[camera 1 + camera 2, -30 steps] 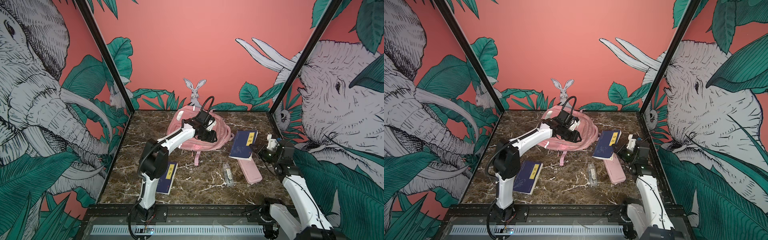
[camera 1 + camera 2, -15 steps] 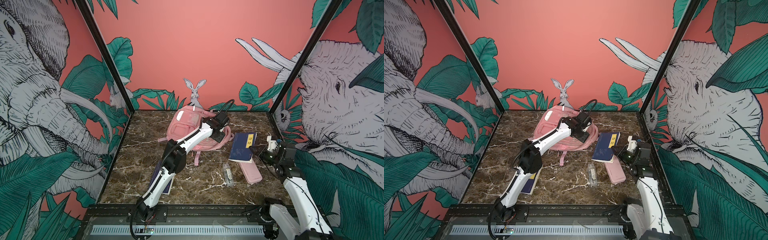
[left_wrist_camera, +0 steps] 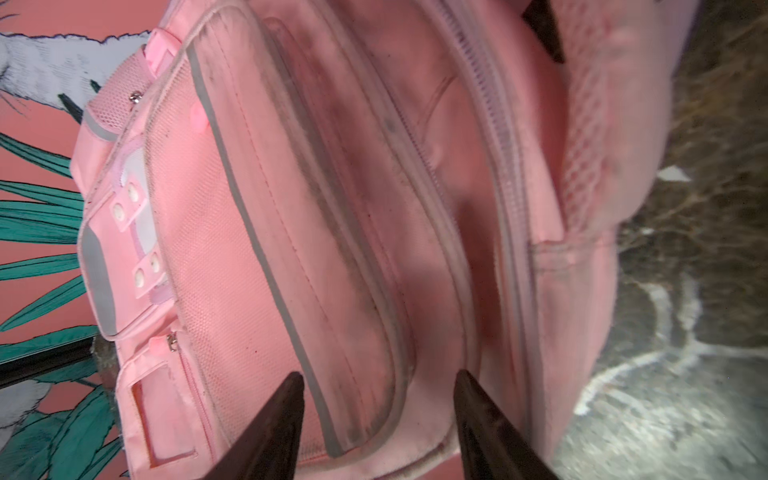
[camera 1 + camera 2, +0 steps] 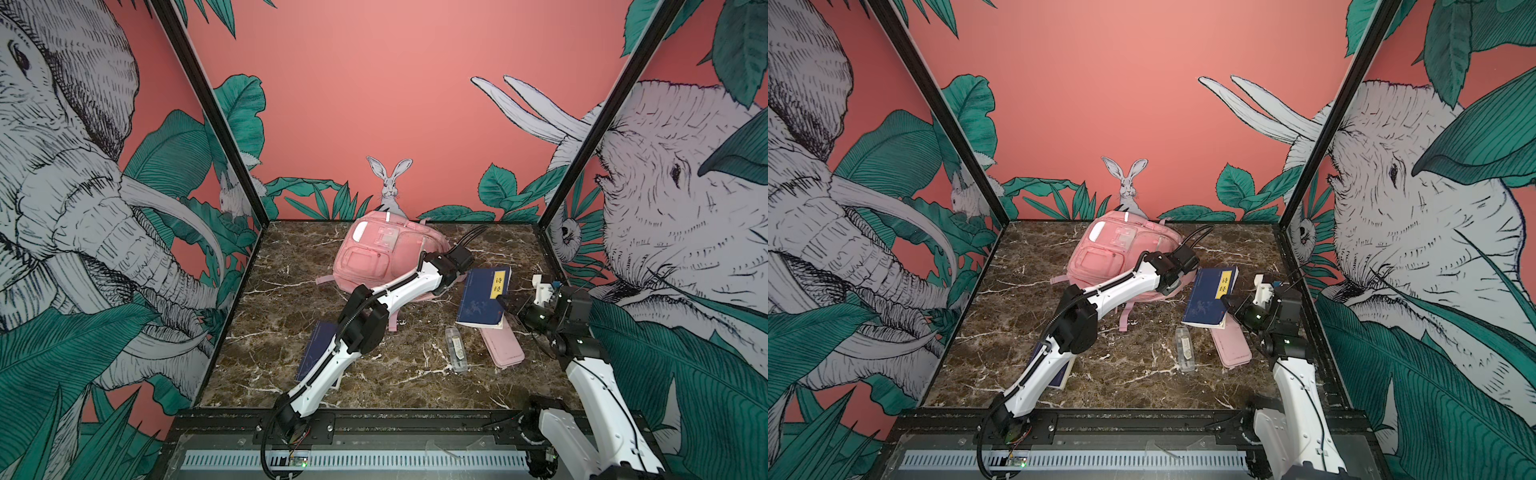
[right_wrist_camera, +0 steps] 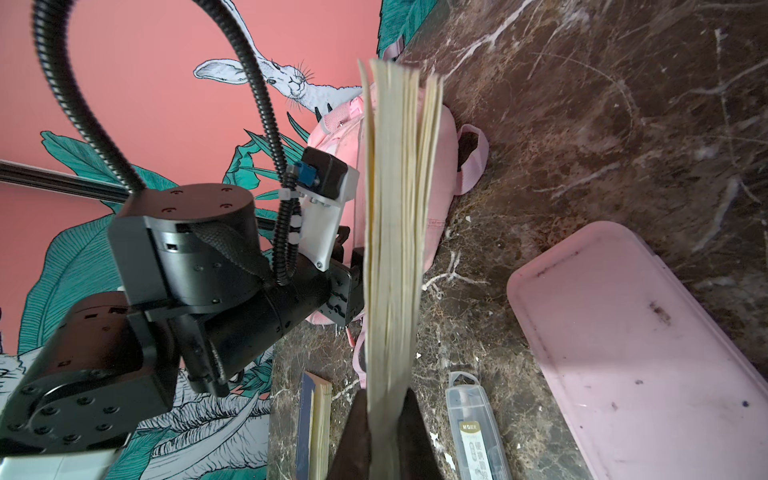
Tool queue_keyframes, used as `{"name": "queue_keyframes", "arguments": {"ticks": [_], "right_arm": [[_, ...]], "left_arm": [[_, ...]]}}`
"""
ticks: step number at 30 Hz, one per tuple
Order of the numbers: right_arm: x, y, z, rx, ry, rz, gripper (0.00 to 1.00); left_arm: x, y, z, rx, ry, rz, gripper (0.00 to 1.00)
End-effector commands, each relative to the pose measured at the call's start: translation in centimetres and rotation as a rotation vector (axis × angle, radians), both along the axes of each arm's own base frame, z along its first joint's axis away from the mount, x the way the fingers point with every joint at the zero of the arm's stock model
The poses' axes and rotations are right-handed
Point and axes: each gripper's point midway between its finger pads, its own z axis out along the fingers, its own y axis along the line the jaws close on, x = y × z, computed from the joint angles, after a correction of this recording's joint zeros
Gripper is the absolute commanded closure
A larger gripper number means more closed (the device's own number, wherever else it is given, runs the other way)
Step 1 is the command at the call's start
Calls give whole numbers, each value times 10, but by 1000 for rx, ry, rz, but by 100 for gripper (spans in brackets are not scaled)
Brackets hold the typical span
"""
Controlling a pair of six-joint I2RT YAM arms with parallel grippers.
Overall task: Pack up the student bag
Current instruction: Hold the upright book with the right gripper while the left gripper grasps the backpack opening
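Note:
My left gripper eases in toward the bag (image 3: pixel 332 208) next, fingers astride a front pocket's grey piped rim (image 3: pixel 397 348), as that rim lies ahead, between its open fingers.
The student bag (image 4: pixel 372 253) (image 4: pixel 1106 255), a pink backpack with grey reflective strips, lies at the back middle of the marble floor. My left gripper (image 4: pixel 445 286) (image 4: pixel 1169 286) hangs at the bag's right side. In the left wrist view this gripper (image 3: pixel 378 380) is open, and its fingertips (image 3: pixel 291 386) straddle the piped edge of a bag (image 3: pixel 332 208) compartment without holding anything. My right gripper (image 4: pixel 505 300) (image 4: pixel 1227 300) (image 5: pixel 384 401) is shut on a blue book (image 4: pixel 482 297) (image 4: pixel 1208 297). The book's page edges (image 5: pixel 395 228) stand between the fingers.
A flat pink pencil case (image 4: pixel 500 347) (image 4: pixel 1231 345) (image 5: pixel 623 332) lies partly under the held book. A clear pen box (image 4: pixel 456 349) (image 4: pixel 1185 348) (image 5: pixel 473 428) lies beside it. Another blue book (image 4: pixel 313 351) (image 4: pixel 1061 374) (image 5: pixel 316 428) lies under the left arm. Walls close in three sides.
My left arm has stretched out and carried its gripper from over the bag's middle to its right side, with the jaws standing wider. The right gripper still holds the book in place.

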Motion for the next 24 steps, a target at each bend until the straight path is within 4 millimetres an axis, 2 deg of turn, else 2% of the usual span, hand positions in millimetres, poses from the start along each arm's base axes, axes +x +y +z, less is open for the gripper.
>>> {"name": "queue_keyframes", "arguments": {"ticks": [1,5,8,10,14,16,24], "right_arm": [[0,2,11,13,-59,16,100],[0,3,13,17,-62,16,100],[-1,3,15,20,-65,17,100],[-1,3,15,19,-67,17,100],[0,3,15,23,-68,14,100],[2,3,14,34,-69,15,100],[10,4,12,58,-72,16,100]], "left_arm": [[10,7,0,47,-53,10,42],[12,5,-4,46,-49,8,46],[13,5,-4,46,-45,8,55],[13,6,1,35,-45,8,63],[12,4,20,-1,-49,-3,92],[11,5,32,-23,-55,-3,99],[5,16,96,-223,-25,-1,100]]}}
